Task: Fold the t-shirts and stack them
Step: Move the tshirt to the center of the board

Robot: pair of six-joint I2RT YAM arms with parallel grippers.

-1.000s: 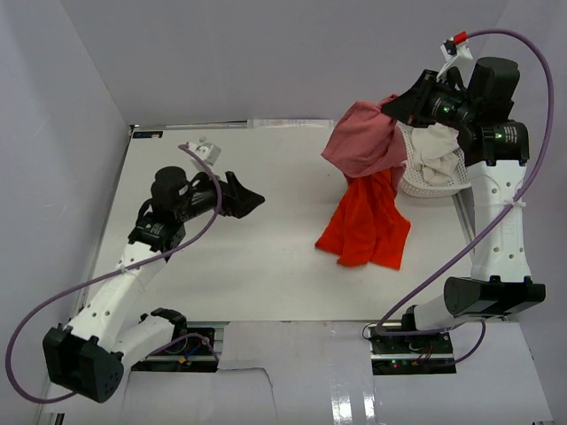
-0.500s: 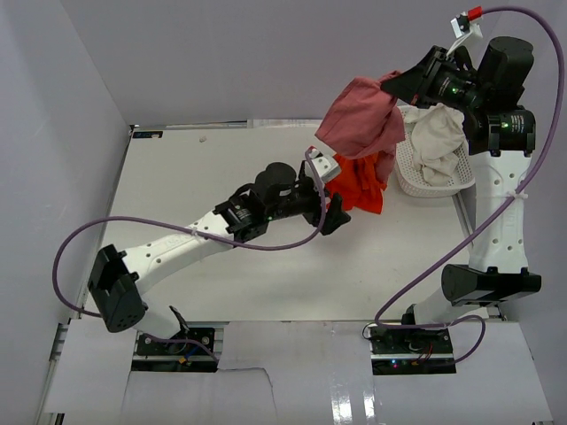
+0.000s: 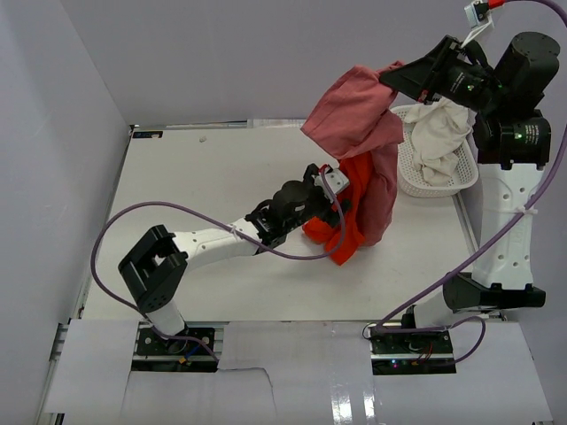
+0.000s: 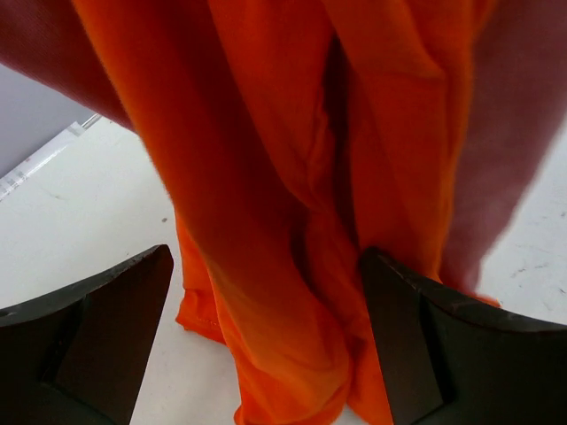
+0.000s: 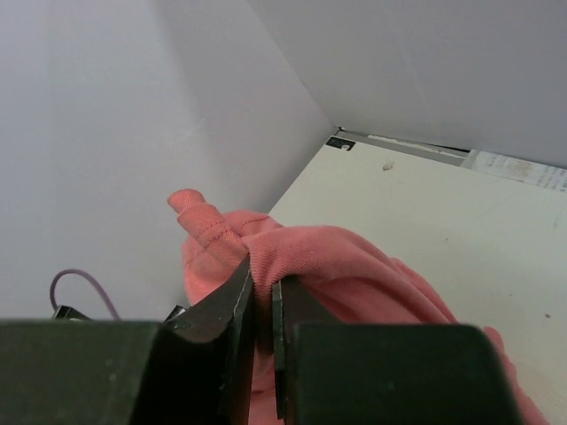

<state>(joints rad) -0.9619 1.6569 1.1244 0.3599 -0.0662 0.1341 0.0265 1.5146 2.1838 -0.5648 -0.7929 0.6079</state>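
The orange-red t-shirt hangs tangled beneath the pink t-shirt, so my right gripper pulls toward the basket next, then lowers beside the basket's near rim (image 3: 429, 194).
My right gripper (image 3: 391, 76) is raised high at the back right, shut on a fold of the rose-pink t-shirt (image 3: 354, 115); in the right wrist view the cloth (image 5: 345, 266) is pinched between its jaws (image 5: 263, 297). The pink shirt hangs down to the table. The orange-red t-shirt (image 3: 347, 232) hangs tangled beneath it, its lower end on the table. My left gripper (image 3: 340, 205) is stretched out to it, open. In the left wrist view the orange cloth (image 4: 283, 177) fills the gap between the wide-apart fingers (image 4: 106, 328). A cream-white t-shirt (image 3: 438, 133) lies in the basket.
The white perforated basket (image 3: 438, 183) stands at the table's back right, just to the right of the hanging shirts. The white table (image 3: 195, 177) stretches to the left and front. Grey walls close in the left side and the back.
My left arm has swung from the left side across to the orange t-shirt. My right gripper has lifted the pink t-shirt higher, and the orange one has risen and shifted left with it.
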